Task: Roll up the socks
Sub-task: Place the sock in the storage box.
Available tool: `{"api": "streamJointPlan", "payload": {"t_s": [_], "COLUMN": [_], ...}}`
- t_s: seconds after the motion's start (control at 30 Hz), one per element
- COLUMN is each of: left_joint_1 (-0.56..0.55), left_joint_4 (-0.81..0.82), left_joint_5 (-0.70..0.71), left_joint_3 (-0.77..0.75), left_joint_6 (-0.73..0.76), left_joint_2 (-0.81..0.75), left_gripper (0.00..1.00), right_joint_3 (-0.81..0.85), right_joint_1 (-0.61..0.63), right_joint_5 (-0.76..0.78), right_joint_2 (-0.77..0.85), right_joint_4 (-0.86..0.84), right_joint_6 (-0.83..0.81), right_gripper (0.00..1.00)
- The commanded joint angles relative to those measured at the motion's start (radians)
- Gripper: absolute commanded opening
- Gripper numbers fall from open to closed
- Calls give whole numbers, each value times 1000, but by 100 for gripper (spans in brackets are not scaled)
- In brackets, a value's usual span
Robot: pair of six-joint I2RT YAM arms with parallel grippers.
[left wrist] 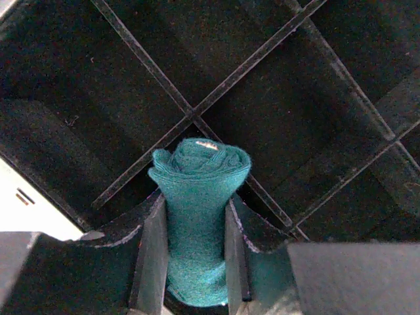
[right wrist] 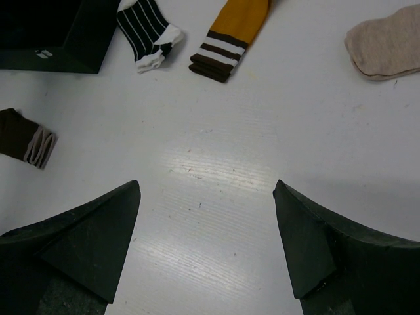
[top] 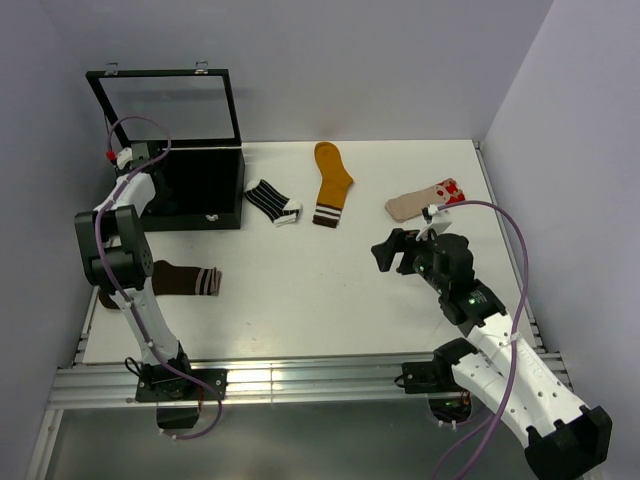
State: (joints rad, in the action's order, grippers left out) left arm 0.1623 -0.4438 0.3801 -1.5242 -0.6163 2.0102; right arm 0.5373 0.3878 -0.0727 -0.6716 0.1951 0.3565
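Next, my left gripper lowers the rolled dark teal sock into the section of the box beside the divider crossing, since that section lies below, then releases the sock.
My left gripper is shut on a rolled dark teal sock and holds it above the black divided box, over its cross-shaped dividers. My right gripper is open and empty above bare table. On the table lie a black-and-white striped sock, a mustard sock with a striped cuff, a beige sock with a red-white end and a brown sock with a striped cuff. The striped, mustard, beige and brown socks also show in the right wrist view.
The box's glass lid stands open at the back left. The left arm reaches up into the box. Grey walls close the table at the back and the right.
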Motion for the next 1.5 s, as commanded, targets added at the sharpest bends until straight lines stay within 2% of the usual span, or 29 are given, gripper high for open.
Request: {"api": "streamJointPlan", "payload": {"t_s": [0.0, 0.4, 0.67, 0.93, 1.1, 1.47], "left_joint_1": [2, 13, 23, 25, 26, 26], "left_joint_4": [-94, -205, -213, -291, -312, -299], "left_joint_5": [-37, -70, -83, -193, -236, -265], "left_joint_3": [-39, -168, -201, -246, -231, -205], "left_joint_6": [30, 104, 113, 141, 130, 95], "left_joint_2": [39, 165, 194, 225, 217, 277], "left_gripper": [0, 0, 0, 1, 8, 14], "right_joint_3": [27, 21, 20, 23, 20, -2], "right_joint_1": [-7, -6, -6, -6, -6, -6], "right_joint_5": [4, 8, 7, 7, 1, 2], "right_joint_2": [7, 9, -2, -9, -11, 10], "right_joint_4": [-40, -42, -42, -43, -48, -52], "right_joint_6": [-22, -30, -30, -33, -31, -28], "right_gripper": [90, 90, 90, 90, 90, 90]}}
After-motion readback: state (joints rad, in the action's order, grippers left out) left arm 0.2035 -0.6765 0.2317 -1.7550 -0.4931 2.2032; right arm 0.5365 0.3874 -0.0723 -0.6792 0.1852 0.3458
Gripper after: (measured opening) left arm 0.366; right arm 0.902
